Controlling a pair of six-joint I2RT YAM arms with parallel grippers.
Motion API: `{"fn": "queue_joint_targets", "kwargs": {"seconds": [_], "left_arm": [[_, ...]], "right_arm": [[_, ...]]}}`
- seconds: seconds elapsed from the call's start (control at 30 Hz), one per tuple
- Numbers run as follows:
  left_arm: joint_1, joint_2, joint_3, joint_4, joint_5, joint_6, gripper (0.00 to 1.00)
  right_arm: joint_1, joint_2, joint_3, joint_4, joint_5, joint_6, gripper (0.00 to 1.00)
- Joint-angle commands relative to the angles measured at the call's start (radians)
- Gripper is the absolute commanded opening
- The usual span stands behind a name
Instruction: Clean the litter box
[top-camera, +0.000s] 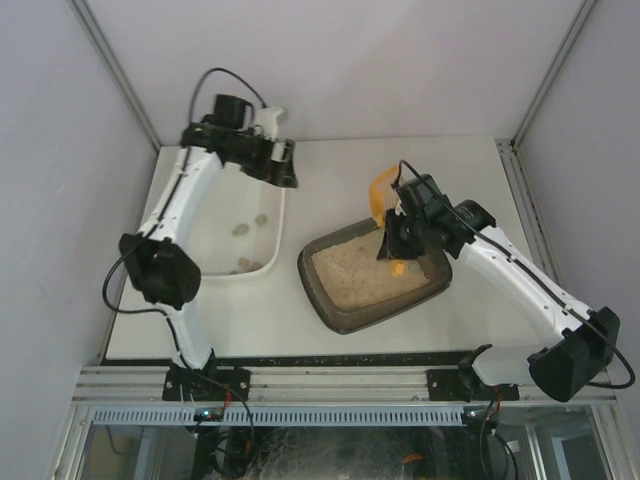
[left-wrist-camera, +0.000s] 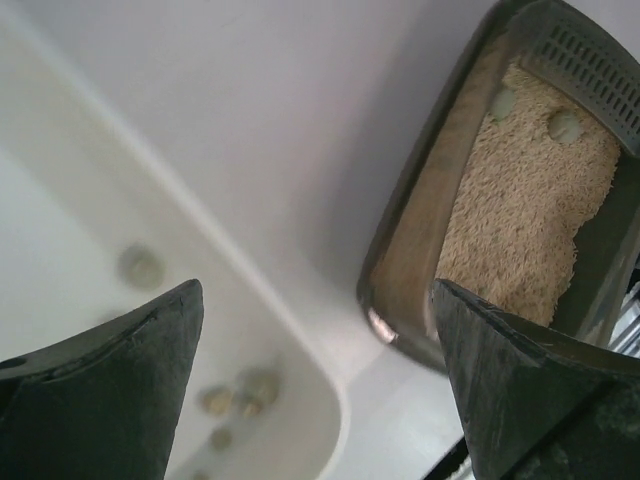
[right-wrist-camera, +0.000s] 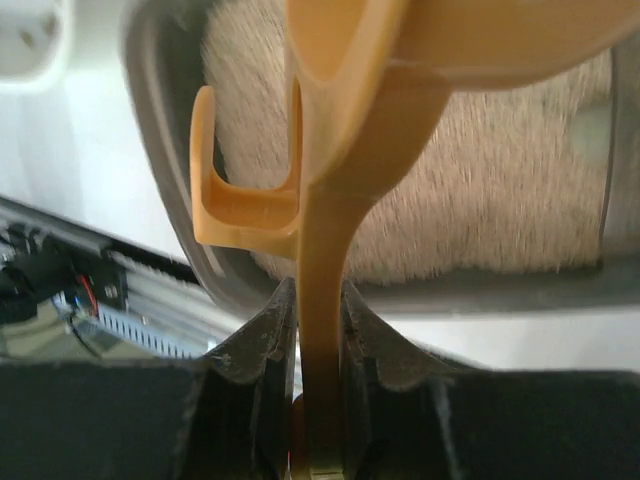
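Note:
I need to move my left gripper to the right in the top view and lower it onto the litter box's far rim (top-camera: 352, 231) (left-wrist-camera: 474, 95), because my right gripper holds the scoop.
The litter box (top-camera: 335, 305), a dark brown-grey tray of beige litter, sits right of centre on the table. My right gripper (top-camera: 393, 243) hangs over its far right part, shut on the handle of an orange scoop (top-camera: 381, 193). In the right wrist view the fingers (right-wrist-camera: 268, 325) clamp the scoop handle (right-wrist-camera: 323, 250) above the litter box (right-wrist-camera: 480, 296). My left gripper (top-camera: 287, 166) stands open and empty above the far right corner of the white tub. In the left wrist view two greyish clumps (left-wrist-camera: 565, 125) lie on the litter in the litter box (left-wrist-camera: 400, 240).
A white tub (top-camera: 272, 262) left of the litter box holds several small clumps (top-camera: 240, 229), also seen as clumps (left-wrist-camera: 250, 388) inside the tub rim (left-wrist-camera: 300, 350). A dark slotted piece (left-wrist-camera: 590, 65) shows at the box's far end. Enclosure walls ring the table.

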Motion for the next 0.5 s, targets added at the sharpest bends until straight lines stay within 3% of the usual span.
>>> {"fn": "queue_joint_targets", "kwargs": {"seconds": [0.0, 0.23, 0.4, 0.47], "left_arm": [[-0.171, 0.13, 0.055, 0.157, -0.038, -0.02, 1.0], [-0.4, 0.32, 0.124, 0.149, -0.097, 0.151, 1.0], [-0.47, 0.434, 0.171, 0.201, -0.218, 0.168, 1.0], [-0.476, 0.484, 0.231, 0.182, -0.234, 0.151, 0.95]], "right_arm": [[-0.055, -0.158, -0.088, -0.121, -0.124, 0.081, 0.0], [-0.163, -0.409, -0.286, -0.092, -0.141, 0.194, 0.0], [-0.231, -0.522, -0.382, -0.083, -0.191, 0.226, 0.0], [-0.244, -0.536, -0.399, -0.086, -0.2, 0.227, 0.0]]}}
